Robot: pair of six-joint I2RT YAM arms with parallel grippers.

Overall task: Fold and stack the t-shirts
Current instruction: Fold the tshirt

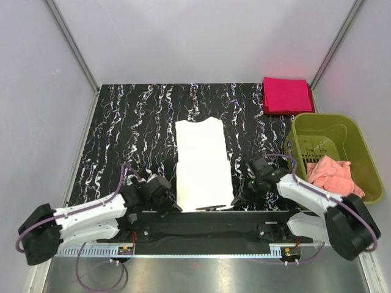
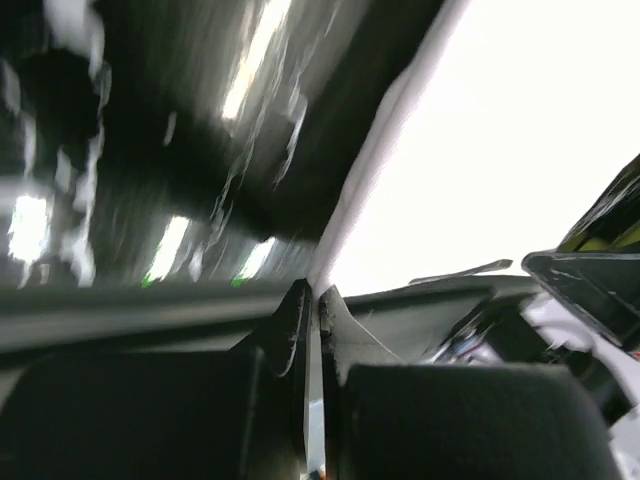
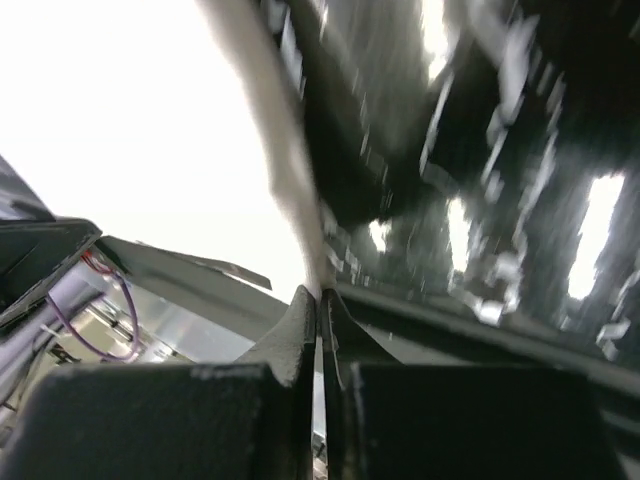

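My left gripper will next lift its corner of the long, laid-out t-shirt, swing it outward and let go above the table, so that it drops onto the t-shirt's far end.
The cream-white t-shirt lies flat as a long narrow strip in the middle of the black marbled table. My left gripper is shut on its near left corner, and the cloth edge runs straight into the closed tips of the left gripper. My right gripper is shut on the near right corner, where the white t-shirt meets the right gripper. The magenta-red t-shirt sits folded at the table's far right corner.
An olive-green basket stands on the right side and holds a crumpled pink cloth. Grey walls close in the back and both sides. A black rail with both arm bases runs along the near edge.
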